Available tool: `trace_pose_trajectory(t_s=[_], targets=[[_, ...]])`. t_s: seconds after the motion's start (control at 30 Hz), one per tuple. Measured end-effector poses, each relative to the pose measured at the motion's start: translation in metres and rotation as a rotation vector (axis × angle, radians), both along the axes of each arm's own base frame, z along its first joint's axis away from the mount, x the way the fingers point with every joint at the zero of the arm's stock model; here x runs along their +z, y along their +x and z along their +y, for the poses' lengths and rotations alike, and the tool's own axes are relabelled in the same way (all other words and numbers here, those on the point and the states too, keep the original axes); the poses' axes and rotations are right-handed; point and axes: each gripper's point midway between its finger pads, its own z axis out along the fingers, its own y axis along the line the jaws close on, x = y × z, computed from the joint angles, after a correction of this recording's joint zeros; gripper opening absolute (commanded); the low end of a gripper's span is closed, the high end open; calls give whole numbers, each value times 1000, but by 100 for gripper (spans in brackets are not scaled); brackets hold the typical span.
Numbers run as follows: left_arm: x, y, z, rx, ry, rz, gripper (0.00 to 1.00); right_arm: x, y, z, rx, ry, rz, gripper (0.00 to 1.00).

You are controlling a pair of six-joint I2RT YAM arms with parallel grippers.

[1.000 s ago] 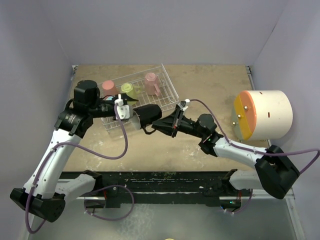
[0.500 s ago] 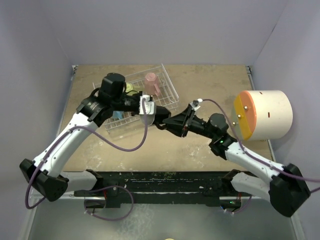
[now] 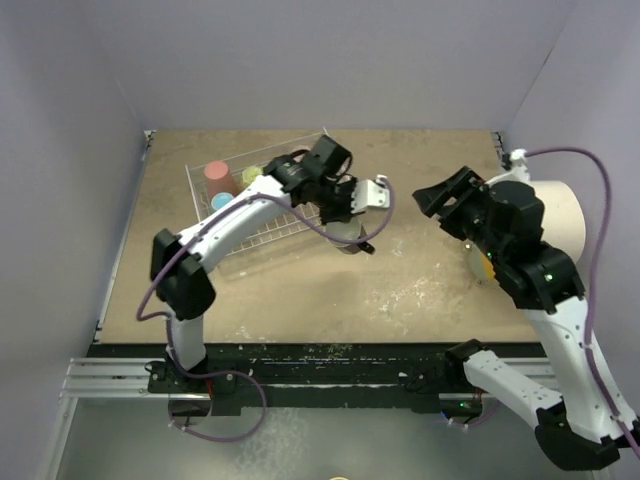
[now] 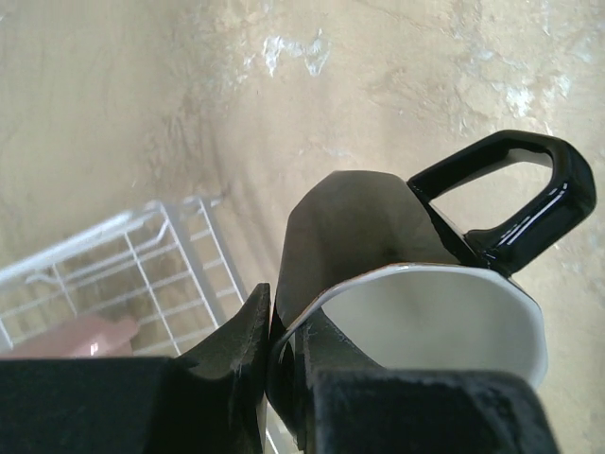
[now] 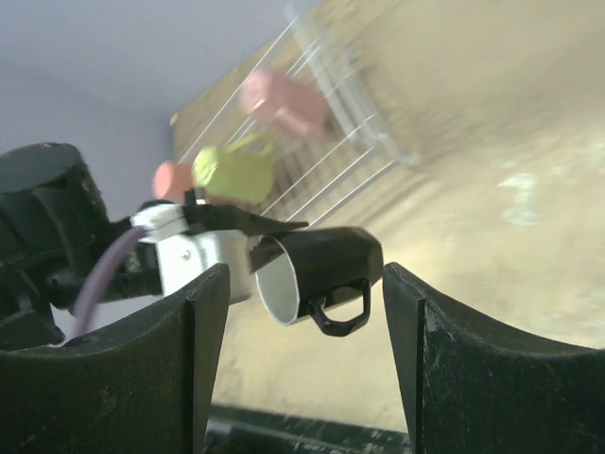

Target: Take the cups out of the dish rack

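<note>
The left gripper next needs to go down toward the right in the top view and let go of the black cup (image 3: 350, 238), because the tabletop below the gripper on that side is bare.
My left gripper (image 4: 284, 312) is shut on the rim of the black cup (image 4: 378, 246), one finger inside its pale interior and one outside, with the handle (image 4: 515, 199) pointing away. From above, the black cup (image 3: 350, 238) hangs over bare table just right of the dish rack (image 3: 235, 225). The coral-red cup (image 3: 216, 172), yellow-green cup (image 3: 250, 176) and light blue cup (image 3: 222, 202) sit in the rack. A pink cup (image 5: 279, 95) shows there too. My right gripper (image 3: 440, 195) is open and empty, raised well right of the black cup (image 5: 326, 260).
A big cream cylinder (image 3: 565, 215) with an orange-yellow face (image 3: 484, 266) lies at the right, partly behind my right arm. Purple walls close in the back and sides. The table's front rail (image 3: 320, 360) runs along the near edge.
My left gripper closed on the black cup's rim and swung it right, out past the rack. My right gripper opened and pulled back up and to the right.
</note>
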Motion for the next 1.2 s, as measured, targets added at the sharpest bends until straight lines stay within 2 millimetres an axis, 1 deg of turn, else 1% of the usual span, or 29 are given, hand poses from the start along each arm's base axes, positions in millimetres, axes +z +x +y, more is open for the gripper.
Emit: trace_pose_trajectory(t_s=[0.03, 0.13, 0.27, 0.37, 0.43, 0.47, 0.5, 0.63, 0.67, 0.7, 0.77, 0.8, 0.87, 0.9, 1.03, 1.07, 1.13, 1.2], targets=[[-7, 1, -13, -7, 20, 14, 0, 6, -5, -15, -58, -35, -3, 70], [-26, 3, -45, -35, 70, 26, 0, 22, -16, -49, -195, -97, -20, 71], [-60, 2, -75, -73, 138, 40, 0, 27, -33, -85, -334, -167, -10, 71], [-89, 3, -88, -87, 201, 58, 0, 22, -40, -99, -384, -209, 14, 71], [-112, 8, -95, -91, 243, 67, 0, 17, -43, -104, -398, -236, 33, 71], [-121, 11, -96, -95, 259, 66, 0, 15, -43, -105, -401, -247, 43, 71], [-121, 17, -101, -88, 247, 55, 0, 13, -44, -106, -402, -254, 50, 71], [-119, 21, -98, -80, 254, 50, 0, 8, -46, -107, -402, -267, 60, 72], [-119, 22, -98, -77, 254, 48, 11, 6, -46, -107, -401, -268, 61, 72], [-119, 23, -98, -75, 252, 45, 35, 3, -46, -107, -396, -270, 67, 72], [-119, 24, -99, -70, 252, 41, 65, -5, -47, -105, -385, -276, 80, 72], [-119, 26, -100, -66, 249, 33, 74, -7, -47, -105, -382, -279, 86, 72], [-116, 30, -104, -45, 230, 20, 89, -11, -47, -103, -373, -284, 95, 72], [-115, 33, -107, -40, 217, 10, 92, -12, -47, -103, -369, -284, 97, 72], [-109, 40, -114, -31, 184, -21, 93, -12, -46, -99, -347, -283, 96, 73], [-107, 41, -115, -29, 180, -27, 94, -12, -46, -99, -344, -284, 95, 73], [-102, 43, -115, -24, 174, -38, 100, -13, -45, -98, -337, -289, 97, 75], [-92, 44, -112, -12, 166, -50, 99, -14, -44, -96, -324, -299, 99, 75]])
